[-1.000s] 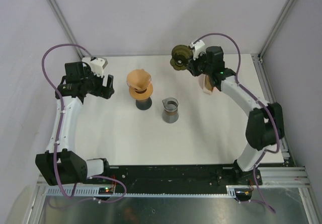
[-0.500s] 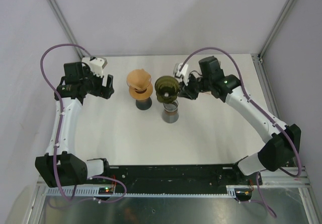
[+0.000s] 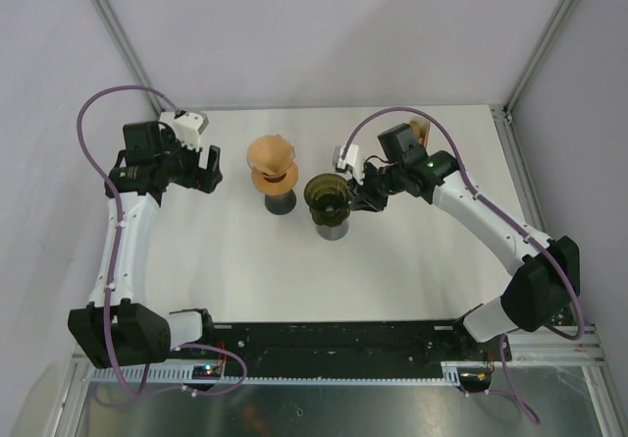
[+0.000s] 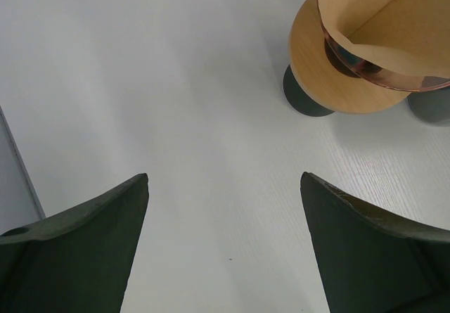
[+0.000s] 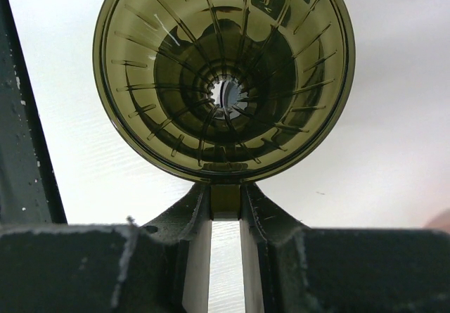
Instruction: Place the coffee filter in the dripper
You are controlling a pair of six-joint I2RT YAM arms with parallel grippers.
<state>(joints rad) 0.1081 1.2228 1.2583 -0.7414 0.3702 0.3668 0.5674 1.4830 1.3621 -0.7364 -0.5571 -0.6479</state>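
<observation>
My right gripper will move slightly away from my base and down next, so that the dripper sits on the grey carafe (image 3: 333,228) (image 5: 229,96).
The olive-green ribbed dripper (image 3: 327,193) is held by its handle in my right gripper (image 3: 353,193), directly above the grey carafe (image 3: 333,227). In the right wrist view the dripper (image 5: 223,74) faces the camera with its bowl empty, and the right gripper (image 5: 226,195) is shut on the handle tab. The brown paper coffee filter (image 3: 272,152) sits in a holder on a wooden stand left of the dripper, and it also shows in the left wrist view (image 4: 380,17). My left gripper (image 3: 209,170) is open and empty, left of the stand; in its own view the left gripper (image 4: 225,186) hangs over bare table.
The filter stand has a round wooden plate (image 4: 330,74) on a dark base (image 4: 304,100). A brownish object (image 3: 420,128) lies at the back right, behind my right arm. Metal frame posts stand at the table's back corners.
My right arm has carried the dripper from the back right to the left and forward, so it is now over the carafe. The left arm has not moved.
</observation>
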